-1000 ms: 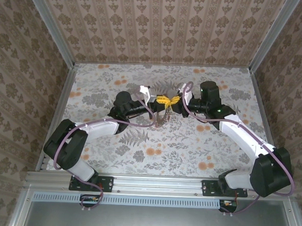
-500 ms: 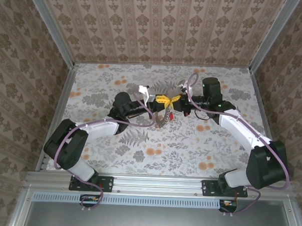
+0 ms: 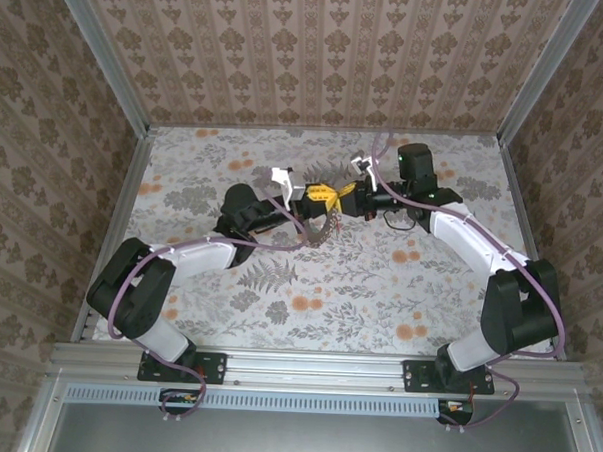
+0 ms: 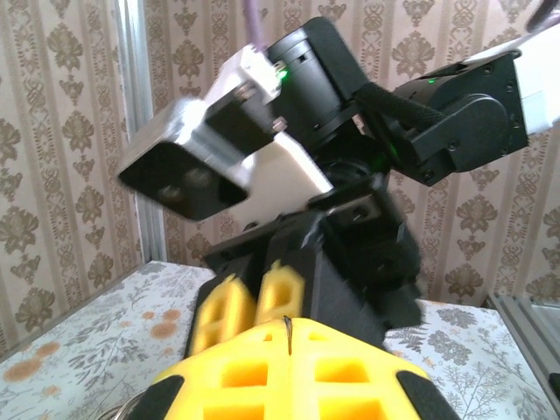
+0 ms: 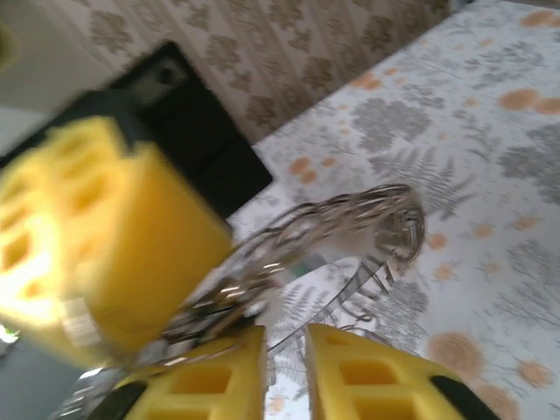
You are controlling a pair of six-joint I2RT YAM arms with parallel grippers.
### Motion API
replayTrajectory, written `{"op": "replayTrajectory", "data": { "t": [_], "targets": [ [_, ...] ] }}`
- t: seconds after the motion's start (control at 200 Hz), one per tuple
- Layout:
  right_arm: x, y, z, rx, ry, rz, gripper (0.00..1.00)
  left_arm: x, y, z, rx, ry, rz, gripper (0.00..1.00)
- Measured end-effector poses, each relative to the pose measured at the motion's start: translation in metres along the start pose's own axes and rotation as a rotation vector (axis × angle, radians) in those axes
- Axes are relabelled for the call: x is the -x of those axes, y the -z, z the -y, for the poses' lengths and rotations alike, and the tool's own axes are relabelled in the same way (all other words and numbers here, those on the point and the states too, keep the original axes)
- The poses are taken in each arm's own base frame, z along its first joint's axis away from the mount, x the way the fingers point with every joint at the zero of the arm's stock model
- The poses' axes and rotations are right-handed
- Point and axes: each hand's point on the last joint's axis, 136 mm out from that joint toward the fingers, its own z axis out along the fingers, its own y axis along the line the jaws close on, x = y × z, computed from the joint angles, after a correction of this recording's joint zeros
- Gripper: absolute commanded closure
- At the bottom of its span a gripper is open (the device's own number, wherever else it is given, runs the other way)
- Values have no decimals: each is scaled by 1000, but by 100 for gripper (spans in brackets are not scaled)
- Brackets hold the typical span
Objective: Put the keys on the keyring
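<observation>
Next, my left gripper moves the keyring [image 3: 321, 228] back, then lowers the keyring onto the table to release it.
My left gripper [image 3: 320, 195] is held above the middle of the table, shut on the keyring [image 3: 321, 228], which dangles below it as a loose grey wire loop. In the left wrist view the yellow pads [image 4: 262, 372] press together with a dark sliver of wire at their tip. My right gripper [image 3: 346, 193] faces it tip to tip, almost touching. In the right wrist view the right gripper [image 5: 284, 359] has a narrow gap with table showing through. The keyring [image 5: 367, 219] runs into the left gripper's yellow fingers [image 5: 96, 236]. The keys are too blurred to pick out.
The floral table [image 3: 379, 279] is bounded by patterned walls, with metal rails along the left [image 3: 111, 228] and right [image 3: 517, 215] sides. Both arms reach toward the table's middle, their purple cables looping near the wrists.
Both grippers have shifted toward the far side of the table, the ring going along with the left one. The right wrist has swung back and turned, staying close to the left fingertips.
</observation>
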Motion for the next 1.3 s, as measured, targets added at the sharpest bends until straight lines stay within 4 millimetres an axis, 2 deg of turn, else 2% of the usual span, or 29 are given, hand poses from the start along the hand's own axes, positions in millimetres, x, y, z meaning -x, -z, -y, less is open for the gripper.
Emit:
{"op": "replayTrajectory", "data": {
  "t": [0.105,0.19,0.415,0.63,0.85,0.96,1.06,1.28,1.3],
  "targets": [
    [-12,4,12,-128,26,-23,69,-5,-1,7,-20,-13,-19,100],
    [-17,14,13,-212,63,-31,66,-13,4,10,-20,-16,-46,100],
    [-10,43,6,-361,183,-18,64,-34,34,4,43,-14,-148,100],
    [-34,55,11,-452,187,-44,62,-27,60,11,86,-111,-265,100],
    [-50,67,21,-555,183,-48,62,-50,74,18,53,-167,-495,100],
    [-57,73,26,-604,177,-54,62,-75,65,24,-18,-170,-606,100],
    [-61,80,29,-648,170,-54,62,-110,50,31,-97,-150,-710,100],
    [-71,94,35,-738,122,-29,60,-171,-5,48,-260,-119,-807,100],
    [-73,96,36,-751,115,-25,60,-175,-9,49,-269,-116,-813,97]
  ]
}}
